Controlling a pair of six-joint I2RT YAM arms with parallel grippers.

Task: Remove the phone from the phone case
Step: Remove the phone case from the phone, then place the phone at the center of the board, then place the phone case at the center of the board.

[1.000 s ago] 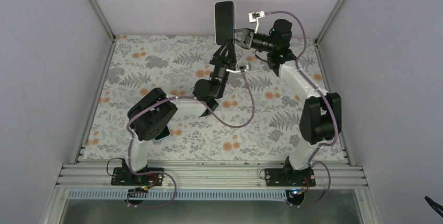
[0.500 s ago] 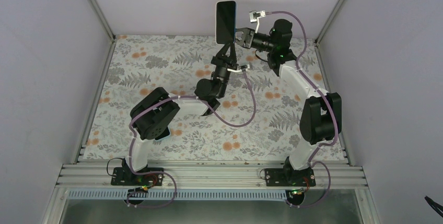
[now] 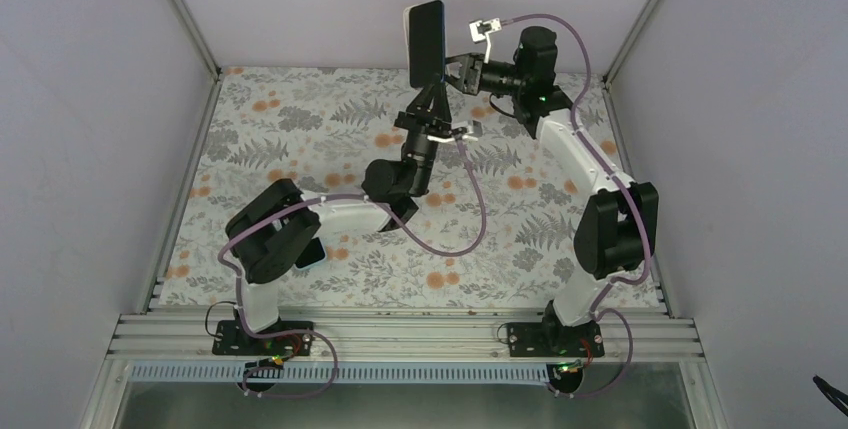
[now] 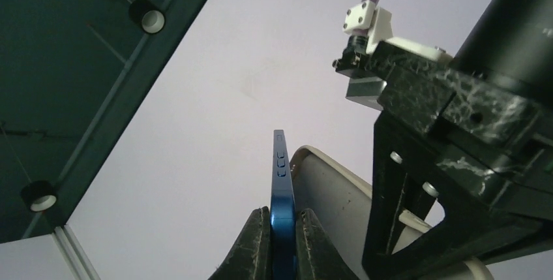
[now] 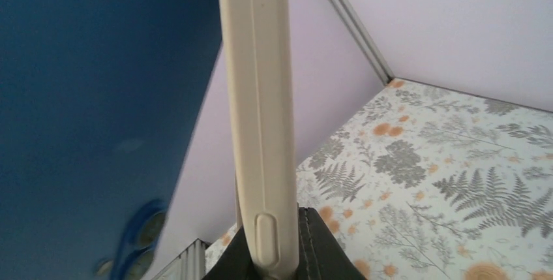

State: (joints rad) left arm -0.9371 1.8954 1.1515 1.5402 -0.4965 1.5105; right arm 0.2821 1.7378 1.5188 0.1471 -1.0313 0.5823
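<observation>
The phone case leans away from the phone, so my right gripper should next move aside, tilt down and lower to the floral mat.
The phone stands upright high above the far edge of the table, its dark face showing. My left gripper is shut on its lower end. In the left wrist view, both pads clamp its blue edge, with my left gripper under it. The beige phone case leans away from the phone on the right, apart at the top. My right gripper is shut on the case's side edge, as the right wrist view shows. The phone's blue back shows to the left there.
The floral table mat lies below both arms. Pale walls and metal corner posts enclose the table on three sides. A purple cable loops down from the left wrist.
The phone and case have risen slightly and turned a little to the left. The right wrist has lifted. The left arm's elbow has swung left.
</observation>
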